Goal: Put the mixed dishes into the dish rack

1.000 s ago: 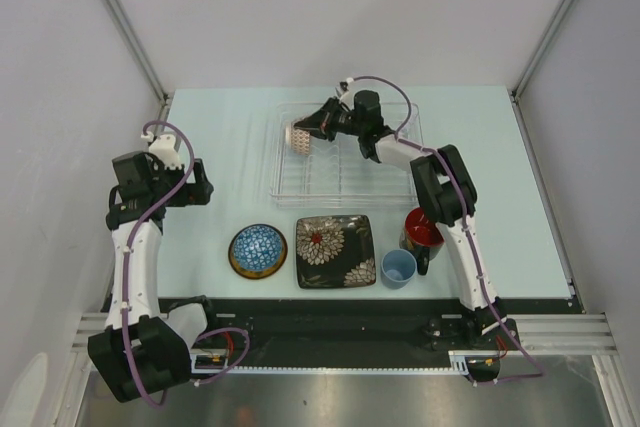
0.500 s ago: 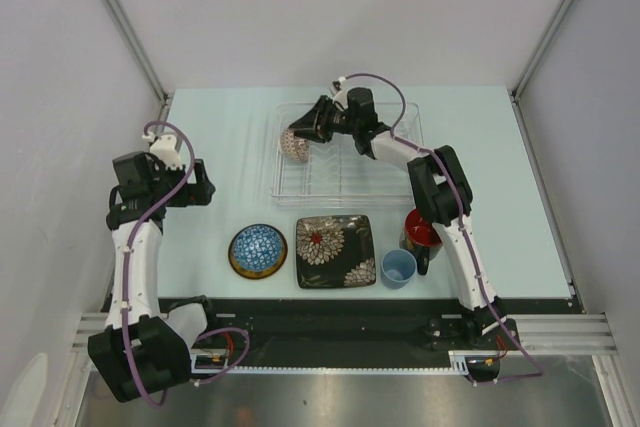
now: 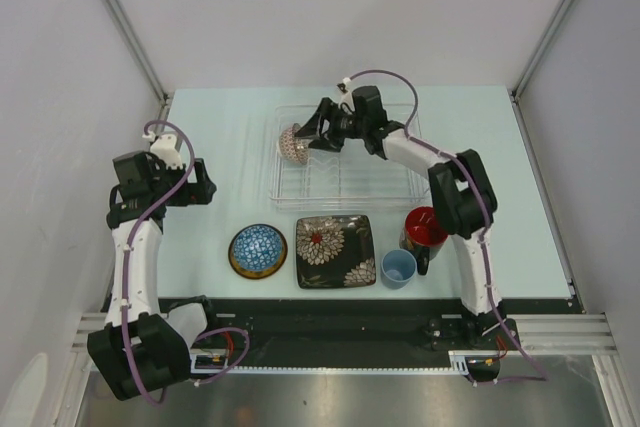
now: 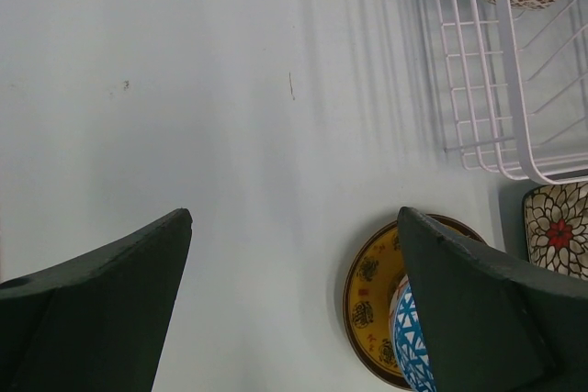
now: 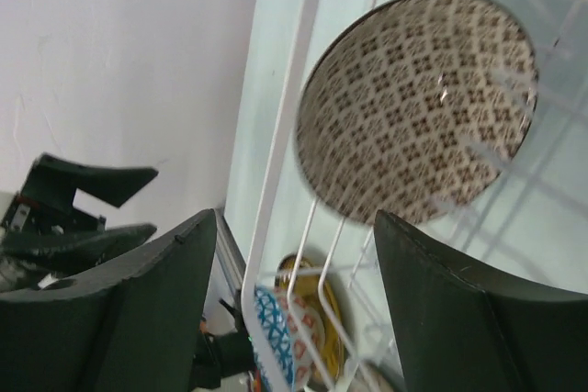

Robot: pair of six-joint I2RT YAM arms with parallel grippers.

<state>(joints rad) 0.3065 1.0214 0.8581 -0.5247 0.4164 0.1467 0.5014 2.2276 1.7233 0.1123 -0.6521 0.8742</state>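
Observation:
My right gripper is to swing back from the rack (image 3: 400, 192) next and come down onto the blue mosaic bowl's near rim (image 3: 257, 271), because the beige patterned bowl is already standing in the rack.
The beige patterned bowl (image 3: 292, 144) (image 5: 413, 107) stands on edge between the wires at the left end of the dish rack (image 3: 400, 192) (image 5: 276, 181). My right gripper (image 3: 318, 134) (image 5: 299, 218) is open just right of it, with nothing between its fingers. The blue mosaic bowl (image 3: 258, 247) (image 4: 404, 341) sits on the yellow saucer (image 3: 236, 261) (image 4: 367, 300) in front of the rack. Beside them lie the black square floral plate (image 3: 335, 251), the light-blue cup (image 3: 398, 268) and the red mug with a black handle (image 3: 423, 227). My left gripper (image 3: 200, 185) (image 4: 294, 218) hangs open over bare table to the left of the saucer.
The right arm's forearm stretches over the rack's right half and passes above the mug. Grey walls with metal posts close in the table at the back and sides. The rack's white wire rim (image 4: 487, 89) lies to the right of my left gripper.
My right gripper has opened and let go of the beige bowl, which tipped onto its edge in the rack's left end. The left arm has not moved.

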